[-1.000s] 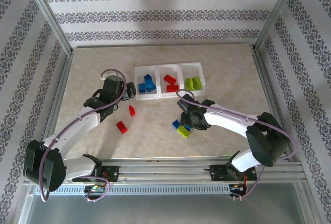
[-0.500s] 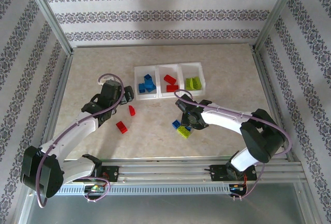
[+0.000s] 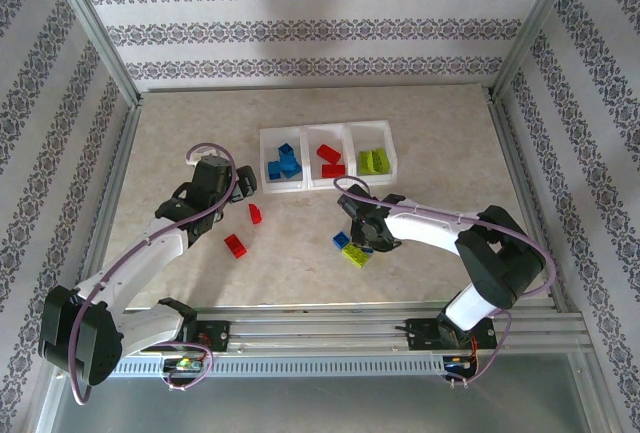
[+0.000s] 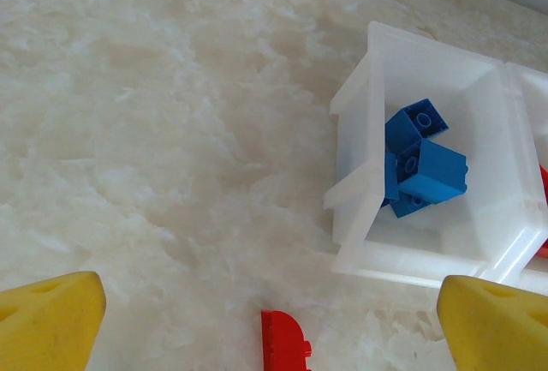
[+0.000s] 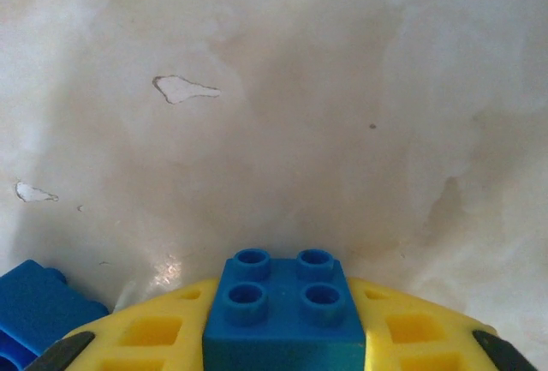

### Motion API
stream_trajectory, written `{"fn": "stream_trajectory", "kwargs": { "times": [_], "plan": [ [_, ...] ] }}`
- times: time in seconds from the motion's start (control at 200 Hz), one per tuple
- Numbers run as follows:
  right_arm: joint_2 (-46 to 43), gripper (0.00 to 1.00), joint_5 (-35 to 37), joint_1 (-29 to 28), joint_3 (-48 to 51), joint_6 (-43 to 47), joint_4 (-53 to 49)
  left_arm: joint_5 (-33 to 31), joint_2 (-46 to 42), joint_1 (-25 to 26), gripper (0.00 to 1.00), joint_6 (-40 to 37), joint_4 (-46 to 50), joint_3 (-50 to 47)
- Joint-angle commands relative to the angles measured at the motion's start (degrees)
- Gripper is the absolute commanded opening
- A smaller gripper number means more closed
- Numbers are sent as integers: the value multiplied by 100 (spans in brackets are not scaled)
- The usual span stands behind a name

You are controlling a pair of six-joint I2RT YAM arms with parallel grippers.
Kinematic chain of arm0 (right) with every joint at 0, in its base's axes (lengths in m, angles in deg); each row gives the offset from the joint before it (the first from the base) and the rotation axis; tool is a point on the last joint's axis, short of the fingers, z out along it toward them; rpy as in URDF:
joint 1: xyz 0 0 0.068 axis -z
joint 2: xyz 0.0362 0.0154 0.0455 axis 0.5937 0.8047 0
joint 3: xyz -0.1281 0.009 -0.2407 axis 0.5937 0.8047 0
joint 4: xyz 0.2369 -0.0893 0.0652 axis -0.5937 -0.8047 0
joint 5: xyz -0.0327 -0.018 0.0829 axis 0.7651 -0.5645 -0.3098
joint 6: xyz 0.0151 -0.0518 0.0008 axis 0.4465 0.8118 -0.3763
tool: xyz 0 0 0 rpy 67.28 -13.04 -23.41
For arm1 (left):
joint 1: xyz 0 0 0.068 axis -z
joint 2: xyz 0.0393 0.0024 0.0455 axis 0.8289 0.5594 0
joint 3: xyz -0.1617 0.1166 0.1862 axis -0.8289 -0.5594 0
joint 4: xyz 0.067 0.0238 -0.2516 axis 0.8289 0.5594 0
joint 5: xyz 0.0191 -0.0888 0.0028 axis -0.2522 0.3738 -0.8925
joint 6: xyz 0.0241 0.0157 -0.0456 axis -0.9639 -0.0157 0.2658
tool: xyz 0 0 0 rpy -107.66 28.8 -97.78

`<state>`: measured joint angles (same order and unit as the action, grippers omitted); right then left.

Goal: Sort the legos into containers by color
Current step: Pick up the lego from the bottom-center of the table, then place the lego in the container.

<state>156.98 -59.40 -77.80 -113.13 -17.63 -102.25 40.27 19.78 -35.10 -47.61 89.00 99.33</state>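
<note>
The blue bin (image 3: 279, 140) holds only blue legos, so I will raise my right gripper, carry it outward over the far end of that bin and release there.
Three joined white containers (image 3: 306, 131) hold sorted legos: blue (image 3: 283, 163) on the left, red (image 3: 330, 160) in the middle, lime (image 3: 374, 161) on the right. My right gripper (image 3: 362, 236) is low over the table, its yellow fingers (image 5: 150, 332) shut on a blue four-stud lego (image 5: 282, 307). Another blue lego (image 5: 34, 302) lies just to its left, and a lime lego (image 3: 355, 256) lies nearby. My left gripper (image 3: 240, 185) stands open beside the blue bin (image 4: 360, 208), with a red lego (image 4: 282, 344) on the table between its fingertips (image 4: 47, 320), untouched.
A second red lego (image 3: 235, 245) lies nearer the front on the left. Metal frame rails (image 3: 120, 183) border the marbled tabletop on both sides. Open table stretches left of the bins and behind them.
My right gripper's fingers have closed on the blue lego. My left arm has drawn back a little from the blue bin toward the near left, still open.
</note>
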Motion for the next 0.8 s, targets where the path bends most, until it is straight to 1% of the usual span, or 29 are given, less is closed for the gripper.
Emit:
{"fn": "stream_trajectory", "kwargs": {
  "times": [0.0,0.16,0.29,0.62,0.795],
  "plan": [
    [91,24,248,-106,-299,288,-237,-37,-165,-86,100,68,199,-104],
    [152,21,650,-260,-1107,861,-569,-65,-323,-104,100,148,367,-230],
    [400,21,685,-315,-1868,1278,-518,-48,-455,-118,100,268,469,-359],
    [1735,21,578,-335,-4265,2447,-450,-17,-592,-113,100,406,792,-489],
    [2444,21,620,-327,-5339,2917,-371,167,-708,-119,100,482,748,-647]
  ]
}}
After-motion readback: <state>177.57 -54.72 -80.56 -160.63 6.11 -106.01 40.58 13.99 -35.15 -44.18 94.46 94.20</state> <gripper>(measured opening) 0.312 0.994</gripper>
